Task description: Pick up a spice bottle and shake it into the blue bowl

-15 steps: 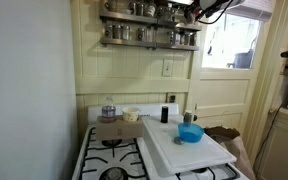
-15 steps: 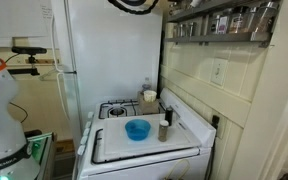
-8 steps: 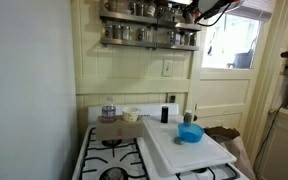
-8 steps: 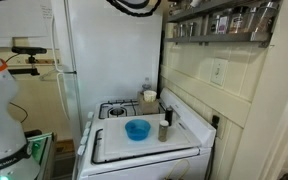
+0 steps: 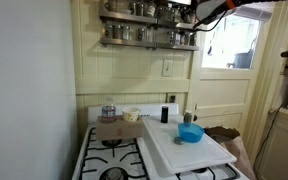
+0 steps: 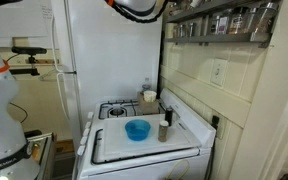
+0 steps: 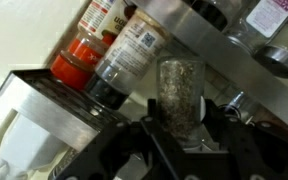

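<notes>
The gripper turns and brings the spice bottle [image 7: 179, 88] into the gap [image 7: 147, 88] beside the white-labelled jar next to release it, since it sits at an angle to the shelf's jar row.
In the wrist view my gripper [image 7: 180, 128] is shut on a spice bottle [image 7: 179, 88], a clear jar of grey-green spice held tilted between the two dark fingers. It is level with the metal shelf [image 7: 74, 100] of other jars. In an exterior view my arm [image 5: 208, 8] reaches the right end of the top wall shelf [image 5: 149, 18]. The blue bowl [image 5: 190, 132] rests on the white board [image 5: 179, 150] over the stove, far below the gripper. The bowl [image 6: 137, 129] shows in both exterior views.
Two wall shelves hold several jars, among them a red-filled one [image 7: 76, 58] and a labelled dark one [image 7: 124, 65]. On the stove top are a black bottle [image 5: 165, 114], a clear lidded jar [image 5: 108, 113] and a small grey jar [image 6: 164, 129] lid beside the bowl. A fridge [image 6: 109, 55] stands behind.
My arm has shifted slightly at the top shelf. The grip on the bottle is unchanged, and nothing on the stove has moved.
</notes>
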